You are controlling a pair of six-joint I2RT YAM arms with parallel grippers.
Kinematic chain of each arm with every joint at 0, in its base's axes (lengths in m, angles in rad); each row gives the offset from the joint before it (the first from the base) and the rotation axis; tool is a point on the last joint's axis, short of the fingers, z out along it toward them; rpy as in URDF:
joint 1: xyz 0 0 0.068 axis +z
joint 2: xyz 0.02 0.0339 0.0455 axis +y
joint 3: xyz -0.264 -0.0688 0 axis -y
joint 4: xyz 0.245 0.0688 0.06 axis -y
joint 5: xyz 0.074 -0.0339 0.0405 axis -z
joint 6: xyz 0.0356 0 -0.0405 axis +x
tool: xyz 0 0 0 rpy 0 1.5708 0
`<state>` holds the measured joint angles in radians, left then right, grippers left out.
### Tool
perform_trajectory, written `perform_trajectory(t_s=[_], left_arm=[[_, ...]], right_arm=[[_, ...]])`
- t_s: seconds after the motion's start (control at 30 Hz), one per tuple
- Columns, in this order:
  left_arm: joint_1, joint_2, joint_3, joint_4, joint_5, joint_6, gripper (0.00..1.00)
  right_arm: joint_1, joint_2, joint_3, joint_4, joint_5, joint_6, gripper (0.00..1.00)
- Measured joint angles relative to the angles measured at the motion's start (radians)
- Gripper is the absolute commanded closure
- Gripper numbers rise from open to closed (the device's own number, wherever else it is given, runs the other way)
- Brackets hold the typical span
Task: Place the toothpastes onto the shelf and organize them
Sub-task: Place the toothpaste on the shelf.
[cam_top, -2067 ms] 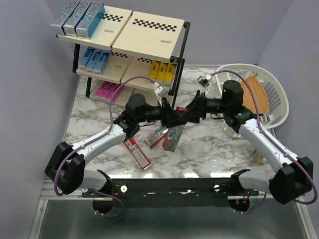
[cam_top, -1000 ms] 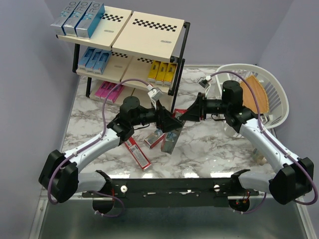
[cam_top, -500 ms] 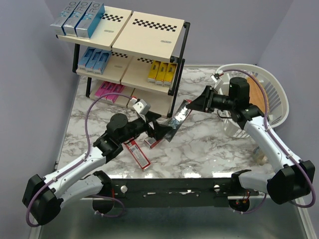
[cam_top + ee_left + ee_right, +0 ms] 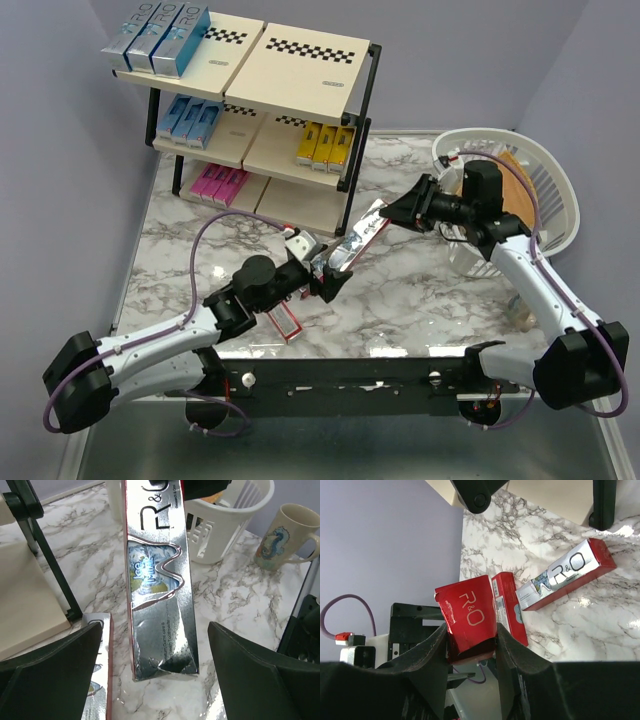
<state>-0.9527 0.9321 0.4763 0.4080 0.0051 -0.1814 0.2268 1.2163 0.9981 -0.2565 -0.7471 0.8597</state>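
Observation:
My left gripper should go farther onto the box's loose silver end (image 4: 342,257) (image 4: 165,655) next and close its fingers from both sides, because that end hangs untouched between them.
My right gripper (image 4: 395,214) is shut on one end of a red-and-silver toothpaste box (image 4: 357,239), which slants down over the table; the right wrist view shows its red end (image 4: 469,612) pinched between the fingers (image 4: 432,650). My left gripper (image 4: 325,281) is open just below the box's free end. In the left wrist view the silver face (image 4: 159,580) hangs between the spread fingers (image 4: 60,665), touching neither. Two more red toothpastes (image 4: 510,607) (image 4: 565,580) lie on the marble. The shelf (image 4: 300,60) holds silver, blue, yellow and pink toothpastes (image 4: 160,38).
A white basket (image 4: 545,180) with a wooden board stands at the right, behind my right arm. A mug (image 4: 282,535) sits beside the basket. The shelf's black leg (image 4: 47,555) is close to the left of the hanging box. One red box (image 4: 285,321) lies near the front edge.
My left gripper has opened, let go of the box and pulled back toward the near left. My right gripper keeps the box and has drawn it back to the right.

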Motion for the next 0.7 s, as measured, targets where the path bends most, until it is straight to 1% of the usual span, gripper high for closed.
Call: perform_trajectory(t_s=[0.07,0.17,0.3,0.47,0.5,0.53,0.7], left_arm=[[-0.01,0.015,0.0,0.026,-0.027,0.009,0.01],[-0.031,0.052,0.0,0.077,-0.065,0.019,0.05],[-0.043,0.1,0.0,0.117,-0.103,0.019,0.12],[-0.051,0.119,-0.012,0.15,-0.146,0.008,0.16],[-0.051,0.119,-0.016,0.152,-0.153,0.005,0.19],[-0.052,0.119,-0.021,0.154,-0.163,0.0,0.21],[-0.056,0.107,-0.045,0.162,-0.185,-0.024,0.22]], right_arm=[[0.0,-0.002,-0.01,0.001,0.0,0.015,0.69],[0.0,-0.006,-0.034,0.008,0.0,0.042,0.69],[-0.002,-0.006,-0.057,0.026,-0.001,0.07,0.69],[-0.004,-0.008,-0.082,0.053,-0.002,0.098,0.69],[-0.005,-0.008,-0.087,0.058,-0.002,0.105,0.69],[-0.006,-0.009,-0.091,0.066,-0.002,0.111,0.69],[-0.011,-0.01,-0.102,0.085,-0.002,0.126,0.69]])
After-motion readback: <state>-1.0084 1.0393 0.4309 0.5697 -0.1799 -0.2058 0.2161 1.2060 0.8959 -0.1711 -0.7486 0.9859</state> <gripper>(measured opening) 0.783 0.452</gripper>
